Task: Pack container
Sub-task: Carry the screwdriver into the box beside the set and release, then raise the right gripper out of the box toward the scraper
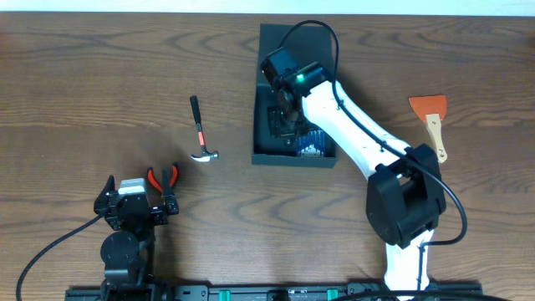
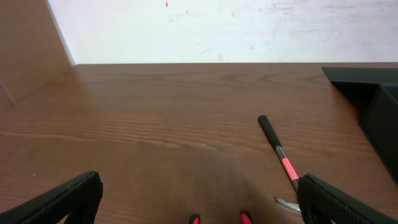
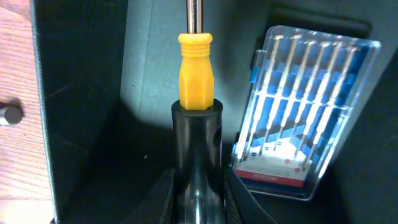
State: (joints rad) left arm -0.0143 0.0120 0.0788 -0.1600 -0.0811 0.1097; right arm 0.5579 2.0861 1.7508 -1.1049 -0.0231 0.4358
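The right gripper should lower the screwdriver to the container's bottom (image 1: 266, 126) (image 3: 151, 99) and move toward the container's side by the hammer, because the case of bits fills the container's other side.
The container (image 1: 259, 100) is a dark box lying open at the back middle of the table, its lid flap (image 1: 280, 38) spread out behind it. My right gripper (image 1: 284, 113) reaches down into it and is shut on a screwdriver (image 3: 196, 74) with a black and yellow handle, shaft pointing away. The screwdriver hangs over the container's dark floor (image 3: 81, 93). A clear blue case of screwdriver bits (image 3: 305, 118) lies inside the box to its right. My left gripper (image 1: 138, 199) is open and holds nothing, low over the table near the front left.
A small hammer (image 1: 201, 130) with a black and red handle lies left of the box, also just ahead of my left gripper's right finger (image 2: 336, 202). Red-handled pliers (image 1: 163, 177) lie beside the left gripper. An orange scraper (image 1: 430, 117) with a wooden handle lies at the right.
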